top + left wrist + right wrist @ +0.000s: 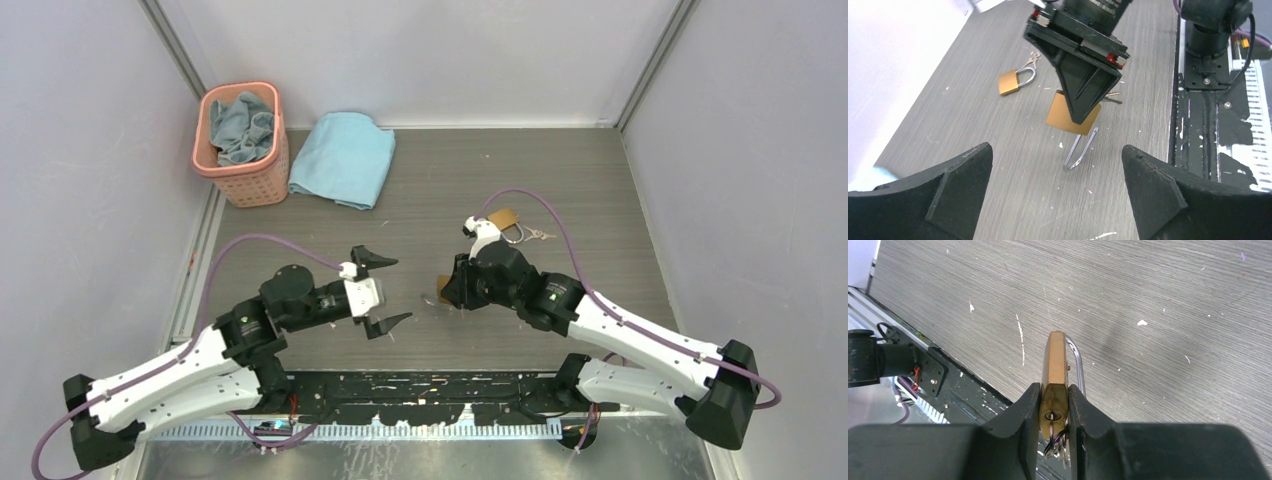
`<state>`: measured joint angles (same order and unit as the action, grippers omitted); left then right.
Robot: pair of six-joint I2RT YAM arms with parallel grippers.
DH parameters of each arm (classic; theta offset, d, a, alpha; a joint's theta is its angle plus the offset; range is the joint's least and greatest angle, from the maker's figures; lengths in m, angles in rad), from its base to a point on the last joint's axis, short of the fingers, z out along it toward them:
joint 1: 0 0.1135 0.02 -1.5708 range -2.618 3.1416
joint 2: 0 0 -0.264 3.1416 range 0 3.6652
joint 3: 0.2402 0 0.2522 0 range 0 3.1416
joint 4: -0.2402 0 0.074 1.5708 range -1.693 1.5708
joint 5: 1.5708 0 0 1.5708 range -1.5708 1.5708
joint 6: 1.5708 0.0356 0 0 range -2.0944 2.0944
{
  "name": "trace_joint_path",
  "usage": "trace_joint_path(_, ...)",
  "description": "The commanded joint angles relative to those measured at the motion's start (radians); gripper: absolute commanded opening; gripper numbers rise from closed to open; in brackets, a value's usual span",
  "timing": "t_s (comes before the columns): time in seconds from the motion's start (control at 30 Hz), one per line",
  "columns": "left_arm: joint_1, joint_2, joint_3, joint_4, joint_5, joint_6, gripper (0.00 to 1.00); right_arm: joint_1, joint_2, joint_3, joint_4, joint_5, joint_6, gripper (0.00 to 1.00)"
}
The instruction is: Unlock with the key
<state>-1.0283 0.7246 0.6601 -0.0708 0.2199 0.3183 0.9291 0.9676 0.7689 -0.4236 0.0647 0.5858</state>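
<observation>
My right gripper holds the padlock and will move outward and left in the top view, then down to the tabletop beside the towel. The tabletop there is clear for letting go of the padlock.
My right gripper (447, 290) is shut on a brass padlock (441, 292) and holds it just above the table. In the right wrist view the fingers (1028, 410) clamp the padlock body (1055, 365). A key (1052, 418) sits in its keyhole, with a ring of keys hanging below. The steel shackle (1080, 152) points toward my left gripper (400, 290), which is open and empty a short way to the left. In the left wrist view the padlock (1073, 117) hangs ahead of the open left gripper (1055, 162). I cannot tell whether the shackle is released.
A second brass padlock (505, 219) with keys (540, 235) lies behind the right gripper; it also shows in the left wrist view (1015, 81). A pink basket (243, 165) of cloths and a light blue towel (345, 158) are far left. A black rail (420, 395) runs along the near edge.
</observation>
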Motion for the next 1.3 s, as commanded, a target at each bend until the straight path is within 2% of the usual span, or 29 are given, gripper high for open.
trace_joint_path(0.0,-0.005,-0.107,0.039,-0.154,-0.142,-0.123,1.00,-0.001,0.031,0.054,0.100,0.021,-0.015,0.01)
trace_joint_path(0.13,-0.004,-0.170,0.056,-0.284,-0.345,-0.266,1.00,0.001,0.081,0.072,0.134,0.008,-0.008,0.01)
trace_joint_path(0.37,-0.005,-0.208,0.102,-0.468,-0.524,-0.446,1.00,0.015,0.207,0.135,0.200,-0.006,0.001,0.01)
trace_joint_path(0.6,-0.005,-0.265,0.047,-0.490,-0.548,-0.541,1.00,0.036,0.370,0.227,0.284,-0.026,0.010,0.01)
trace_joint_path(0.8,-0.006,-0.303,0.065,-0.552,-0.556,-0.612,1.00,0.048,0.526,0.340,0.348,-0.050,0.020,0.01)
trace_joint_path(0.9,-0.005,-0.334,0.052,-0.559,-0.560,-0.656,1.00,0.047,0.601,0.391,0.386,-0.103,0.027,0.01)
trace_joint_path(1.27,-0.005,-0.320,0.027,-0.592,-0.543,-0.667,1.00,0.039,0.870,0.603,0.410,-0.187,-0.014,0.01)
